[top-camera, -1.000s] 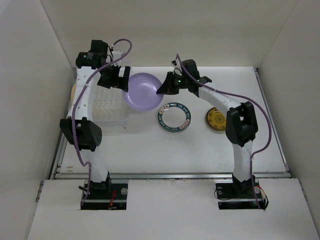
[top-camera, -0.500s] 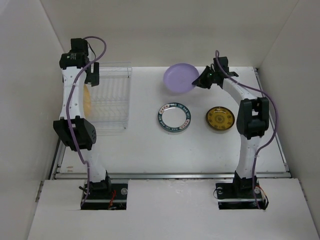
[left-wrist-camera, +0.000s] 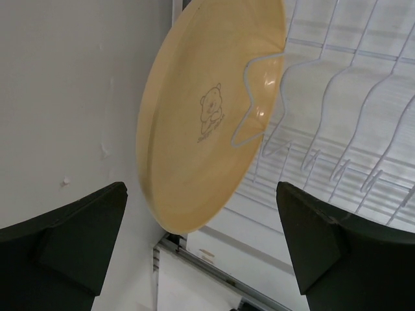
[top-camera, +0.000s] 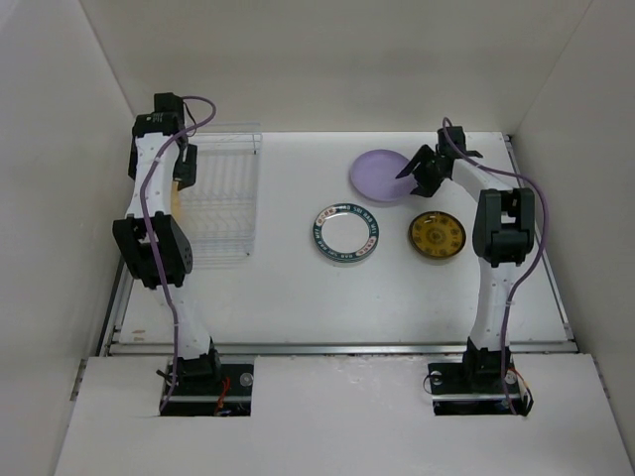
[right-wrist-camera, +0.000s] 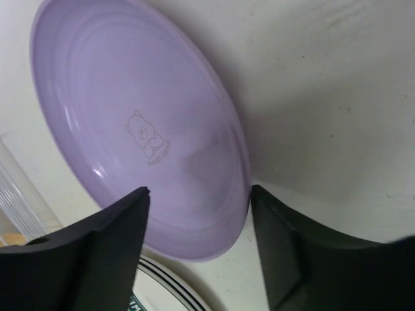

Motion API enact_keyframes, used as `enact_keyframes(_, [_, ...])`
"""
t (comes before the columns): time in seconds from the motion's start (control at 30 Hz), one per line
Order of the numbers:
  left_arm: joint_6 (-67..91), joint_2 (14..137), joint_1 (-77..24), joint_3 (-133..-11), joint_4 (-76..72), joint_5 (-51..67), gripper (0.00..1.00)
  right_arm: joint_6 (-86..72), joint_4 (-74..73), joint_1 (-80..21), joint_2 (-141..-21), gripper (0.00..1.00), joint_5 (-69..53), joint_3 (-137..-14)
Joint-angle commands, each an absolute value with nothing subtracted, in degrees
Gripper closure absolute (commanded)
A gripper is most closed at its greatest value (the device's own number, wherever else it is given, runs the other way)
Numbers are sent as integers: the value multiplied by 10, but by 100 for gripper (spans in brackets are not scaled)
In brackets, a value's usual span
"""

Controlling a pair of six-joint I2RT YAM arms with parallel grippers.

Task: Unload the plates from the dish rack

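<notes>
My left gripper lowers its open fingers astride the rim of the tan plate (top-camera: 175, 201) on edge below next, then closes them there.
The dish rack (top-camera: 223, 198) stands at the back left, and a tan plate (top-camera: 175, 201) stands on edge at its left end. In the left wrist view this tan plate (left-wrist-camera: 207, 110) leans on a rack wire (left-wrist-camera: 337, 129). My left gripper (left-wrist-camera: 201, 214) is open, with the plate's lower rim between its fingers and touching neither. The purple plate (top-camera: 382, 175) lies on the table at the back right. My right gripper (top-camera: 417, 174) is open, its fingers (right-wrist-camera: 97, 253) astride the near rim of the purple plate (right-wrist-camera: 142, 129).
A white plate with a teal rim (top-camera: 345, 234) lies mid-table, and a small mustard-yellow plate (top-camera: 437, 236) lies to its right. White walls enclose the left, back and right. The left arm (top-camera: 149, 248) runs along the rack's left side.
The right arm carried the purple plate from beside the rack to the back right, set it down and opened its jaws. The left gripper moved to the tan plate at the rack's left end.
</notes>
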State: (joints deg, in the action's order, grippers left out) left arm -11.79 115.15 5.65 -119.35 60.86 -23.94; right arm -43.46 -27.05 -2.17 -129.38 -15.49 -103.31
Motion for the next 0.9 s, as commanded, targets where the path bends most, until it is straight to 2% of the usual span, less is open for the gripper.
enact_keyframes(0.0, [-125,1143,57,-1187,593,-275,0,-416,-287,-22,-1275,27,-149,-1034])
enact_keyframes(0.1, [-125,1148,62,-1187,587,-280,0,-399,-287,-22,-1246,21,-138,-1009])
enact_keyframes(0.3, [-125,1167,62,-1182,582,-299,12,-356,-308,-22,-1185,21,-92,-984])
enact_keyframes(0.43, [-130,1179,74,-1177,569,-318,29,-344,-318,-27,-1152,21,-80,-972])
enact_keyframes(0.47, [-135,1179,74,-1177,569,-318,39,-338,-318,-32,-1146,21,-80,-972])
enact_keyframes(0.6, [-135,1184,79,-1172,563,-330,66,-333,-324,-39,-1128,21,-75,-972])
enact_keyframes(0.63, [-135,1178,79,-1172,563,-330,81,-326,-324,-39,-1120,21,-69,-967])
enact_keyframes(0.7, [-135,1169,84,-1166,563,-337,96,-320,-330,-45,-1112,21,-63,-967])
enact_keyframes(0.73, [-141,1164,84,-1166,563,-337,100,-320,-335,-50,-1105,21,-63,-967])
enact_keyframes(0.87, [-147,1118,84,-1166,563,-337,100,-315,-340,-55,-1085,21,-63,-962])
